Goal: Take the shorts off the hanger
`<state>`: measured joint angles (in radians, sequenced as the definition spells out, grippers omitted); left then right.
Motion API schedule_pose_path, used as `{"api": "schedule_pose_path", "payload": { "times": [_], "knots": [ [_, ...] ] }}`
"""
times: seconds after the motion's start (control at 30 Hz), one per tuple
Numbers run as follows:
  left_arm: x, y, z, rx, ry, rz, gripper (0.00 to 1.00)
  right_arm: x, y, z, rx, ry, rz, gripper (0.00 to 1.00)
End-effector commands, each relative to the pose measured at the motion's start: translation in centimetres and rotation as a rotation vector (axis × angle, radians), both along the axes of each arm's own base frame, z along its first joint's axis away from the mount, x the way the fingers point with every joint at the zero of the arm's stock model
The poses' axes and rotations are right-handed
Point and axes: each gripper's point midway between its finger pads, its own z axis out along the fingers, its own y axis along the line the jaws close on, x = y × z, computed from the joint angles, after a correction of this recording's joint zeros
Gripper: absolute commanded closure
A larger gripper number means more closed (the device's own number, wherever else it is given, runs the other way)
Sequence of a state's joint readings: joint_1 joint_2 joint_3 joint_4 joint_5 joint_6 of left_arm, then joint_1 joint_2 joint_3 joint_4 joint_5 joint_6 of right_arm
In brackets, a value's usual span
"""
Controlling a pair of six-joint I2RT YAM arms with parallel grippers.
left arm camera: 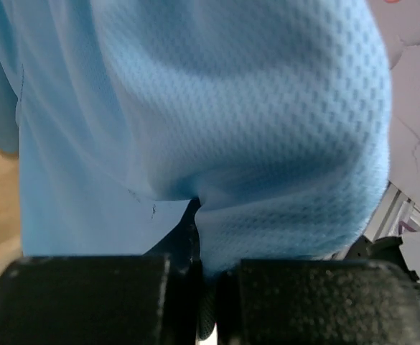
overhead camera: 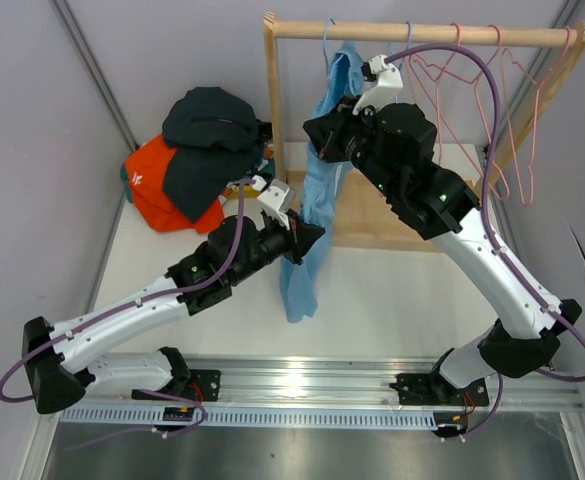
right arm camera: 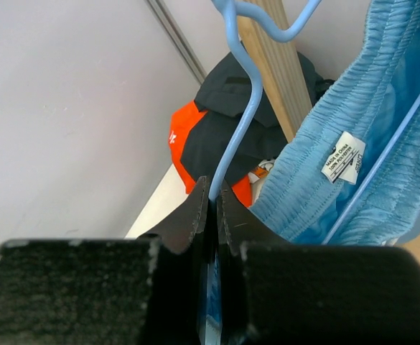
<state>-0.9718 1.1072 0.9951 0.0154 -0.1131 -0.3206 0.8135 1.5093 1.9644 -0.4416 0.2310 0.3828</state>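
The wooden bar's bare part (overhead camera: 370, 32) lies to my right gripper's right in the top view, so I will draw the hanger's wire that way, out of the shorts' waistband, and release it.
Light blue shorts (overhead camera: 317, 215) hang from a blue hanger (overhead camera: 330, 45) on the wooden rail (overhead camera: 422, 33). My left gripper (overhead camera: 307, 233) is shut on the shorts' lower fabric (left arm camera: 267, 129). My right gripper (overhead camera: 324, 132) is shut on the blue hanger's wire (right arm camera: 240, 122), next to the ribbed waistband (right arm camera: 339, 144) with a white label. A pile of dark green (overhead camera: 210, 120), orange (overhead camera: 157, 175) and black shorts lies on the table at the back left; it also shows in the right wrist view (right arm camera: 217, 122).
Several empty pink hangers (overhead camera: 482, 90) hang on the rail to the right. The rack's wooden upright (overhead camera: 272, 100) and base (overhead camera: 372, 225) stand behind the shorts. Grey walls close in on both sides.
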Motion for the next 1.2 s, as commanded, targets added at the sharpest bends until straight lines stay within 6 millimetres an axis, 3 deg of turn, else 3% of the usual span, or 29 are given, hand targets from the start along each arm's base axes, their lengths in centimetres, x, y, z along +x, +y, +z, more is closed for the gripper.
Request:
{"api": "schedule_pose_path", "payload": {
  "times": [0.0,0.13,0.17,0.33,0.37,0.47,0.6,0.7,0.73,0.8,0.83,0.87,0.93,1.0,1.03,1.07,1.13,1.17],
  "knots": [
    [0.3,-0.2,2.5,-0.082,-0.043,0.023,1.00,-1.7,-3.2,6.8,0.147,-0.153,-0.036,1.00],
    [-2.2,0.2,2.0,-0.056,-0.044,-0.005,1.00,-1.5,-4.0,6.5,0.148,-0.146,-0.050,1.00],
    [-4.0,0.4,1.8,-0.055,-0.047,-0.027,1.00,-1.5,-4.1,6.4,0.146,-0.144,-0.053,1.00],
    [-10.3,1.4,-2.8,-0.019,0.022,-0.099,1.00,-1.3,-5.3,6.6,0.157,-0.148,-0.071,1.00],
    [-12.1,1.5,-5.3,0.011,0.058,-0.114,1.00,-1.3,-5.4,6.5,0.158,-0.147,-0.072,1.00],
    [-14.9,2.1,-6.8,0.005,0.107,-0.138,1.00,-1.4,-5.8,6.7,0.170,-0.149,-0.074,1.00],
    [-14.4,2.6,-7.8,0.031,0.110,-0.072,1.00,-1.5,-5.9,6.2,0.186,-0.131,-0.066,1.00],
    [-13.8,2.2,-6.8,0.047,0.055,-0.053,1.00,-2.2,-5.8,5.9,0.199,-0.114,-0.049,1.00],
    [-13.5,2.0,-5.5,0.031,0.039,-0.039,1.00,-2.5,-5.9,5.9,0.203,-0.107,-0.045,1.00],
    [-12.3,1.7,-5.5,0.075,0.000,-0.007,1.00,-3.8,-5.7,5.5,0.228,-0.067,-0.015,1.00],
    [-11.6,1.4,-3.6,0.051,-0.011,0.004,1.00,-4.2,-5.3,4.5,0.227,-0.036,-0.001,1.00],
    [-9.8,1.5,-3.9,0.090,-0.025,0.048,1.00,-5.3,-4.7,3.9,0.253,0.008,0.032,1.00],
    [-7.0,1.6,-1.5,0.076,-0.050,0.100,1.00,-6.8,-4.3,2.2,0.272,0.067,0.069,1.00],
    [-4.9,1.3,-0.7,0.088,-0.069,0.132,1.00,-8.8,-3.5,1.6,0.332,0.132,0.123,1.00],
    [-3.0,2.0,-0.5,0.110,-0.083,0.178,1.00,-9.8,-3.6,1.1,0.347,0.156,0.138,1.00],
    [-2.0,2.1,1.5,0.084,-0.096,0.203,1.00,-10.5,-3.6,0.4,0.350,0.196,0.143,1.00],
    [0.9,2.6,1.0,0.133,-0.101,0.262,1.00,-12.3,-2.9,-0.4,0.385,0.284,0.182,1.00],
    [1.7,2.5,2.7,0.111,-0.117,0.271,1.00,-13.1,-2.9,-1.1,0.380,0.322,0.196,1.00]
  ]
}}
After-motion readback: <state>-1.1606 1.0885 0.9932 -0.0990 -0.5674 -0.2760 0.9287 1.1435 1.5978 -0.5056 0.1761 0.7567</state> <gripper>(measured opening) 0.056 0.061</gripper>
